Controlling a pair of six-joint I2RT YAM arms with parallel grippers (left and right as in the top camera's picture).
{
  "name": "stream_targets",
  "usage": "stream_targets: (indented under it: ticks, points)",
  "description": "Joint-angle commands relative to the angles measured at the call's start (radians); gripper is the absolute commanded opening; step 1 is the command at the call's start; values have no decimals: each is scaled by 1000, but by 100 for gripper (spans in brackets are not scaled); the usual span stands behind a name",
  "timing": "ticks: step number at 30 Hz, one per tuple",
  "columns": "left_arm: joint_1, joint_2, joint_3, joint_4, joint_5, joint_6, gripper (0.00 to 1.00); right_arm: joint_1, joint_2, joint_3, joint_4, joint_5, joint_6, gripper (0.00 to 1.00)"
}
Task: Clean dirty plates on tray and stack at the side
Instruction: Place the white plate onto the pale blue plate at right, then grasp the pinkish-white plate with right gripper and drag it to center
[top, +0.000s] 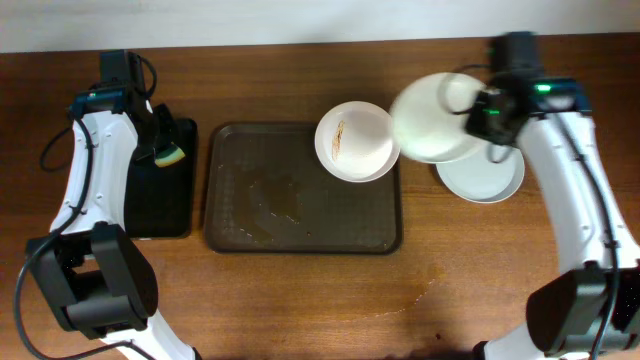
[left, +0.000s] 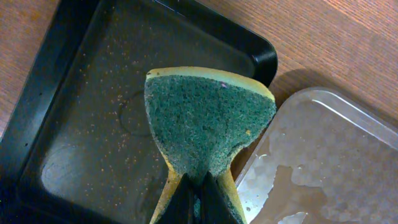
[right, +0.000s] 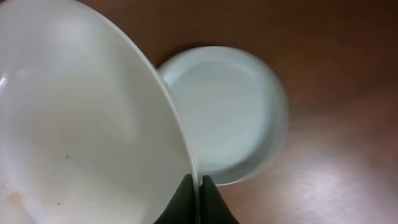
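Note:
The right gripper moves away from the tray, lowers and releases the held plate next. That plate hangs nearer the tray than the pale blue plate (top: 484, 178) (right: 225, 112) it should be stacked on.
My right gripper (top: 478, 108) is shut on the rim of a white plate (top: 430, 120) and holds it raised above the table, just right of the brown tray (top: 250, 215). In the right wrist view the held plate (right: 81, 124) fills the left, my fingers (right: 199, 186) pinching its edge. Below it a pale blue plate (top: 485, 178) lies on the table; it also shows in the right wrist view (right: 230, 106). A third plate (top: 355, 140) with an orange-brown smear sits on the tray's far right corner. My left gripper (top: 160, 140) is shut on a green and yellow sponge (left: 205, 124).
A narrow glossy black tray (top: 160, 200) lies left of the brown tray, under the sponge; in the left wrist view its base (left: 93, 124) shows fine specks. The brown tray's base (left: 323, 162) looks wet with smears.

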Motion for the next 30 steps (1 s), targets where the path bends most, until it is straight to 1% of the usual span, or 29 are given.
stream_targets:
  ticks: [1,4,7,8,9,10,11,12,13,14,15,16,17,18,19,21,23,24,27,28,30]
  points:
    - [1,4,13,3,-7,-3,1,-138,-13,-111,28,-19,9,4]
    - [1,4,13,3,-7,-3,1,-223,-10,-264,161,-20,10,4]
    - [1,4,13,3,-7,-3,1,-241,-3,-385,293,-17,10,4]
    - [1,4,13,3,-7,-3,1,-241,-2,-411,328,-22,11,8]
    - [1,4,13,3,-7,-3,1,-240,-2,-425,355,-32,10,34]
    - [1,4,13,3,-7,-3,1,-240,-2,-429,374,-55,10,56]
    - [1,4,13,3,-7,-3,1,-240,-2,-427,393,-110,8,68]
    - [1,4,13,3,-7,-3,1,-239,-4,-414,410,-229,-26,70]
    - [1,3,13,3,-8,-3,1,-233,-4,-399,423,-333,-39,68]
    - [1,4,13,3,-7,-3,1,-216,-4,-385,454,-439,-39,62]
    - [1,4,13,3,-7,-3,1,-200,-4,-381,476,-483,-38,59]
    - [1,4,13,3,-7,-3,1,-163,-4,-377,504,-504,-8,54]
    - [1,4,13,3,-7,-3,1,-120,-3,-378,524,-499,23,52]
    - [1,4,13,3,-7,-3,1,-71,-2,-378,545,-486,43,51]
    - [1,4,13,3,-7,-3,1,-9,3,-378,556,-426,94,50]
    - [1,4,13,3,-7,-3,1,112,29,-378,556,-265,222,44]
    - [1,4,13,2,-7,-3,1,183,60,-378,556,-198,308,38]
    - [1,4,13,2,-7,-3,1,218,82,-378,556,-167,350,36]
    - [1,4,13,2,-7,-3,1,272,140,-378,556,-127,393,30]
    - [1,4,13,2,-7,-3,1,274,161,-378,552,-127,409,27]
    - [1,4,13,2,-7,-3,1,277,203,-378,553,-135,412,24]
